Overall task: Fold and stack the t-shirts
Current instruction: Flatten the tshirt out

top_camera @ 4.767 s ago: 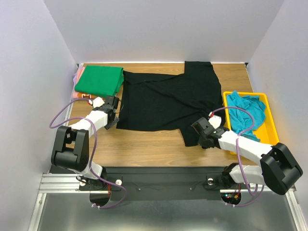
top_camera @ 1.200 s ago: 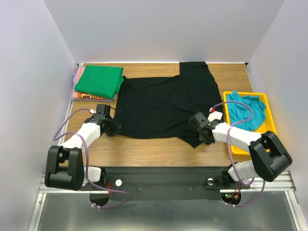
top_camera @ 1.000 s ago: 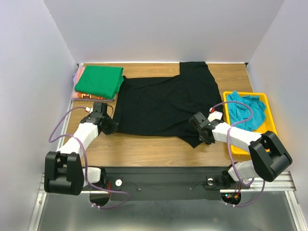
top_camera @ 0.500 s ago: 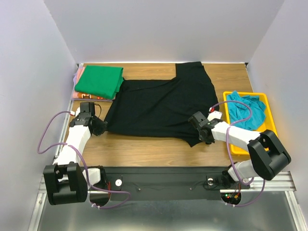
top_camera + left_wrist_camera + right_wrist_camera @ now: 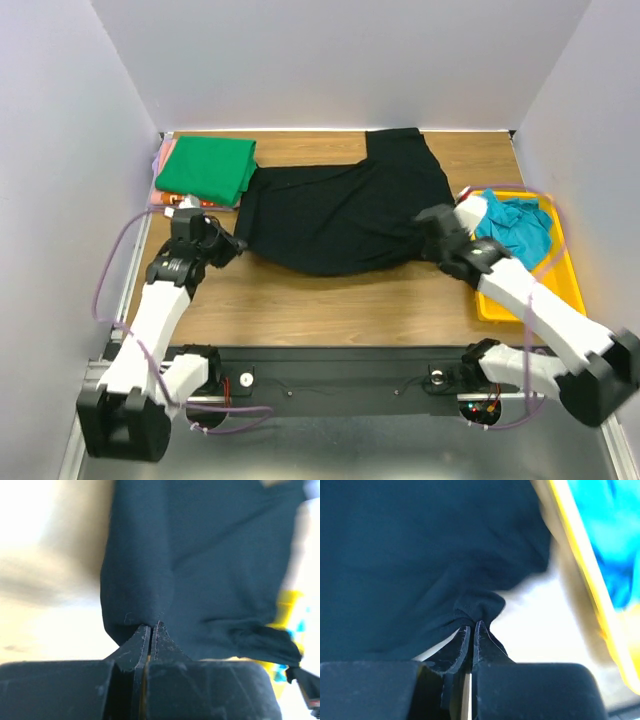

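Note:
My left gripper should lift the black corner high above the table and let go of it up there, so the shirt drops and spreads over bare wood.
The black t-shirt (image 5: 345,215) hangs stretched across the table's middle, held up by its near corners. My left gripper (image 5: 232,245) is shut on its left corner (image 5: 140,615). My right gripper (image 5: 432,228) is shut on its right corner (image 5: 475,611). A folded bright green t-shirt (image 5: 207,167) lies at the back left on top of an orange-pink shirt (image 5: 170,200). The teal-blue t-shirt (image 5: 515,228) lies crumpled in the yellow tray (image 5: 560,270); it also shows in the right wrist view (image 5: 605,535).
White walls close the table at the back and both sides. The yellow tray's rim (image 5: 575,545) runs close to my right gripper. Bare wood (image 5: 330,305) lies in front of the black shirt.
Both grippers have risen and moved toward the back, lifting the black shirt's near edge off the table. The right gripper moved right, toward the tray; the left moved right.

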